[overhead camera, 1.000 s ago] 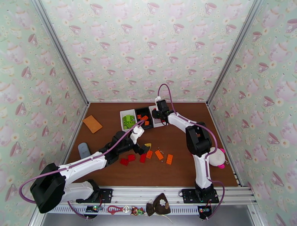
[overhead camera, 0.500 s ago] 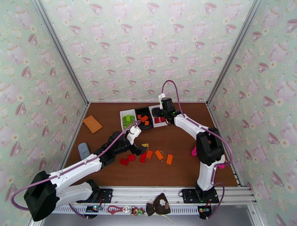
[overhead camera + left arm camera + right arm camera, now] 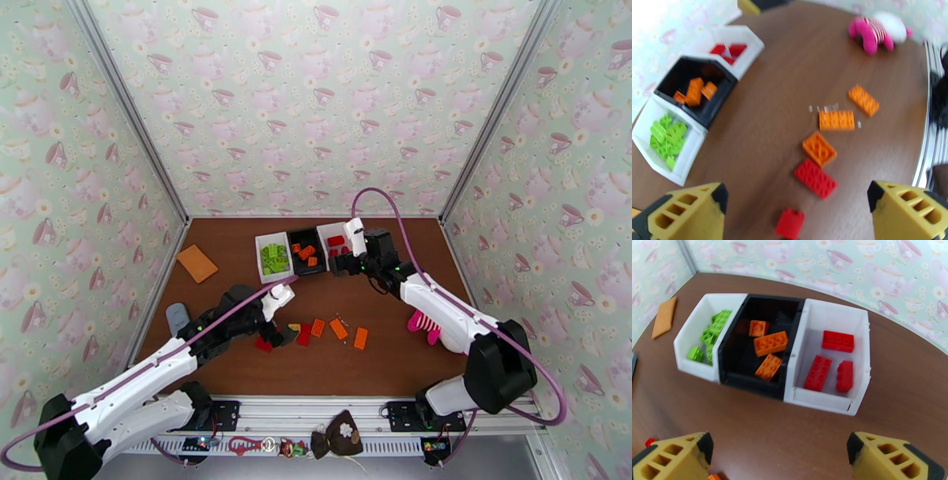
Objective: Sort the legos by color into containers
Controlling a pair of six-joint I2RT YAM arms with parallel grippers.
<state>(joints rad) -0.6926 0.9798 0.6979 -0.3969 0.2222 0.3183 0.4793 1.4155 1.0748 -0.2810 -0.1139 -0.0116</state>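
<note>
I should next lower the open fingers of my left gripper around the sides of the small red brick and close, as the brick is below, lined up between them.
Three containers stand side by side at the back. The left white bin (image 3: 695, 368) holds lime green legos (image 3: 713, 332), the black bin (image 3: 750, 380) three orange legos (image 3: 770, 343), and the right white bin (image 3: 817, 402) three red legos (image 3: 837, 341). My right gripper (image 3: 779, 445) hangs open and empty just in front of them (image 3: 341, 267). Loose legos lie mid-table: red bricks (image 3: 815, 178) (image 3: 790, 224) and orange bricks (image 3: 819, 149) (image 3: 836, 120) (image 3: 864, 100). My left gripper (image 3: 796, 193) is open above the small red brick, at the left end of that row (image 3: 272, 335).
An orange card (image 3: 197, 263) and a grey-blue oblong object (image 3: 177, 318) lie at the left. A pink and white plush toy (image 3: 426, 324) sits right of the loose bricks. Papered walls close in three sides.
My right gripper opened and drew back from the red bin while its arm swung right, uncovering the plush toy. My left gripper moved nearer, down toward the loose red bricks.
</note>
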